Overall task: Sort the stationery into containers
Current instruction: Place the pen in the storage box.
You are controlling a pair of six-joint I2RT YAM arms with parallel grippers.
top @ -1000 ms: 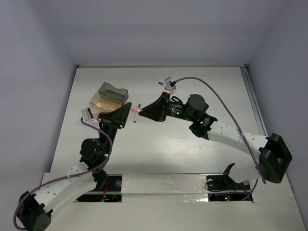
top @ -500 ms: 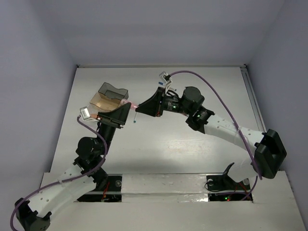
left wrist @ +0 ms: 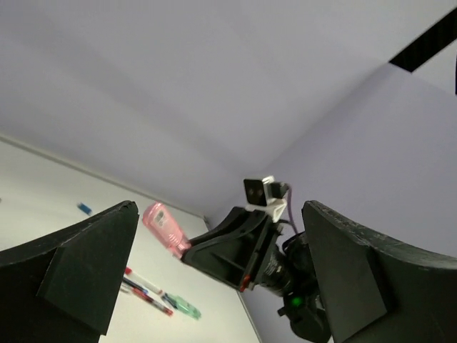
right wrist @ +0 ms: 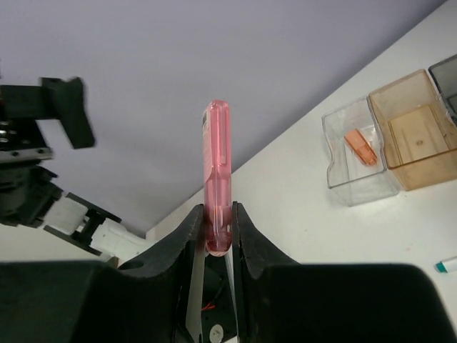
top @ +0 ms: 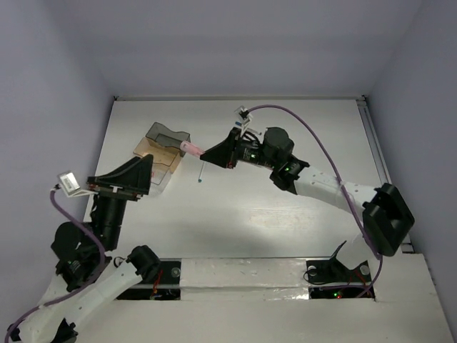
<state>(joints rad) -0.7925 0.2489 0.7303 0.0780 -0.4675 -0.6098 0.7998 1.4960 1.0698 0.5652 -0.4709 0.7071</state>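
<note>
The orange piece lies in the clear tray (top: 161, 176) (right wrist: 360, 154). My right gripper needs to carry the pink piece to the left in the top view next, and down over the tray.
My right gripper (top: 208, 151) (right wrist: 218, 212) is shut on a flat translucent pink stationery piece (top: 191, 148) (right wrist: 216, 153) (left wrist: 161, 226), which sticks out past its fingertips, held in the air just right of the containers (top: 161, 147). These are a smoky grey tray (top: 168, 135) (right wrist: 447, 77), a tan tray (top: 153, 151) (right wrist: 414, 136) and a clear tray (right wrist: 355, 158) with a small orange piece (right wrist: 359, 146) in it. My left gripper (top: 145, 175) (left wrist: 220, 209) stands wide open and empty, drawn back at the near left. A thin teal-tipped pen (top: 201, 174) lies on the table below the right gripper.
In the left wrist view, a few pens with red ends (left wrist: 146, 286) and a green translucent piece (left wrist: 184, 306) lie on the white table. A teal cap (right wrist: 446, 266) shows at the right wrist view's edge. Purple cables loop over both arms.
My left gripper let go of the pink piece, opened wide and pulled back to the near left. My right gripper kept the piece and moved it left toward the containers.
</note>
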